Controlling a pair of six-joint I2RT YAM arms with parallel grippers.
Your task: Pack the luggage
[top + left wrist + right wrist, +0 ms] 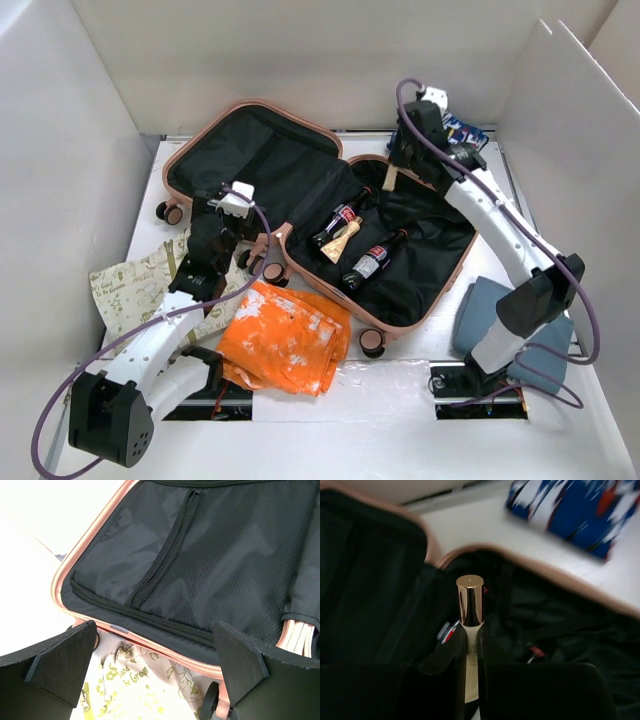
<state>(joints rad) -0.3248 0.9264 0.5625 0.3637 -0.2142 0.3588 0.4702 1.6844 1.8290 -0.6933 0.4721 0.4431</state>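
Observation:
My right gripper goes down and back from the base's corner next, to bring the cream tube beside the cream-and-gold tube (343, 239).
The salmon-pink luggage (405, 320) lies open, its lid (250, 150) to the left and its base to the right, both lined in black. In the base lie two dark bottles (372, 262) with red labels and a cream-and-gold tube (343, 239). My right gripper (393, 168) is over the base's back corner, shut on a cream tube with a gold cap (470, 625). My left gripper (155, 672) is open and empty at the lid's near rim (165, 652), above a cream printed bag (135, 687).
An orange cloth (288, 340) lies in front of the luggage. The cream printed bag (145, 285) lies to the left. A blue-grey folded cloth (490, 315) lies to the right. A blue, white and red packet (465, 130) lies at the back right. White walls surround the table.

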